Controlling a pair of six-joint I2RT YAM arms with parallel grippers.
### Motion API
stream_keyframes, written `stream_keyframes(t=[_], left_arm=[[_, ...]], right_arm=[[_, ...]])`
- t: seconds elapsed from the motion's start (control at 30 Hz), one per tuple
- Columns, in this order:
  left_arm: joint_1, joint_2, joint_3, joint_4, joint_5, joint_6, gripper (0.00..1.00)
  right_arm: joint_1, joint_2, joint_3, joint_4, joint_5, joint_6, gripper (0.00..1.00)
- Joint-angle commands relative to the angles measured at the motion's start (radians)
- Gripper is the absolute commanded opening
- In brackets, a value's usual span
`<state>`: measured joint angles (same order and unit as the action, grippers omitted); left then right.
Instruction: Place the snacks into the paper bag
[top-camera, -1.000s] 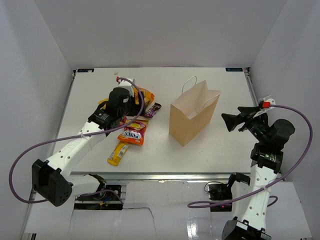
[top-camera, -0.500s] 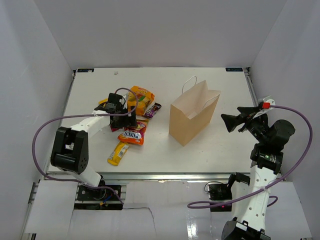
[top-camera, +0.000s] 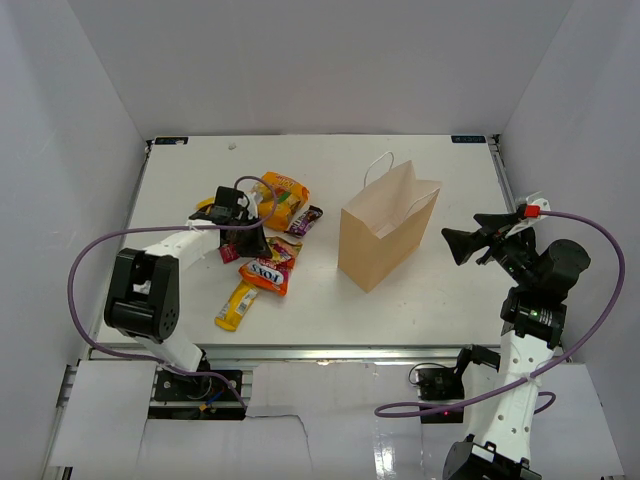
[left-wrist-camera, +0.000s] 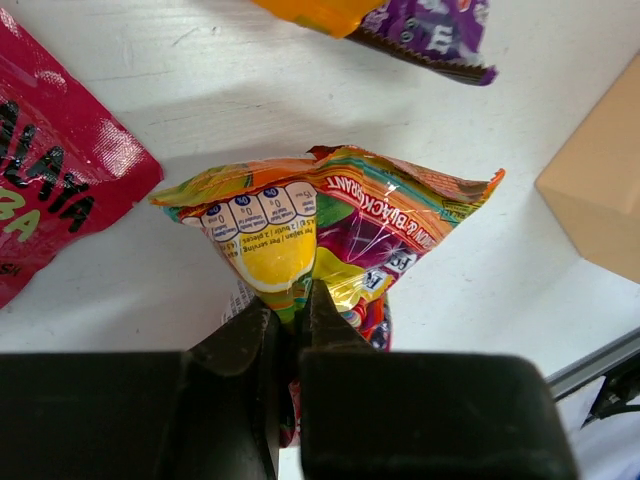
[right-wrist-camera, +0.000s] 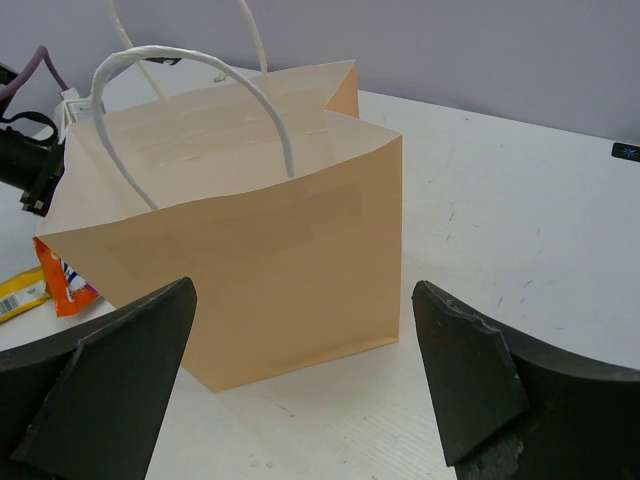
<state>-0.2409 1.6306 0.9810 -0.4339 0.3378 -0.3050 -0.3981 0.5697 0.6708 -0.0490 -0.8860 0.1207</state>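
The left gripper lifts the packet to the right in the top view, over the bag's opening (top-camera: 394, 200), next, then releases it, as the bag's sides stand tall.
The snacks lie in a pile left of the paper bag (top-camera: 385, 235): an orange-yellow pouch (top-camera: 283, 192), a dark purple bar (top-camera: 305, 220), an orange-red packet (top-camera: 267, 272), a yellow bar (top-camera: 236, 306) and a red packet (left-wrist-camera: 50, 200). My left gripper (left-wrist-camera: 300, 300) is down in the pile (top-camera: 247, 240), shut on the edge of a multicoloured fruit-candy packet (left-wrist-camera: 330, 230) that lies on the table. The tall brown bag (right-wrist-camera: 230, 270) stands upright with its mouth open and white cord handles (right-wrist-camera: 200, 70) up. My right gripper (right-wrist-camera: 300, 380) hovers open to the bag's right (top-camera: 462, 245), holding nothing.
The white table (top-camera: 430, 290) ends in a metal rail at the near edge (top-camera: 350, 350). White walls enclose the left, back and right sides. A purple cable (top-camera: 90, 270) loops off the left arm. The bag's corner (left-wrist-camera: 600, 200) shows right of the held packet.
The left arm came down from over the pile to the table, and its jaws have closed on the fruit-candy packet. The right arm has not moved.
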Motion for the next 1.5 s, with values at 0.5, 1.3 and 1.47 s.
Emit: stream_keyframes(t=[0.5,1.3,1.47], left_arm=[[-0.053,-0.549,0.189,0.277,0.253,-0.223,0.01],[-0.663,-0.003,0.739,0.304,-0.421,-0.031,0.37],[-0.683,-0.012,0.743,0.287,-0.450,-0.016,0.64]], right_arm=[[-0.001,-0.008,-0.008,0.037,-0.008,-0.004,0.95],[0.001,-0.013,-0.010,0.037,-0.002,-0.006,0.95],[0.004,-0.014,-0.010,0.038,-0.007,-0.006,0.95]])
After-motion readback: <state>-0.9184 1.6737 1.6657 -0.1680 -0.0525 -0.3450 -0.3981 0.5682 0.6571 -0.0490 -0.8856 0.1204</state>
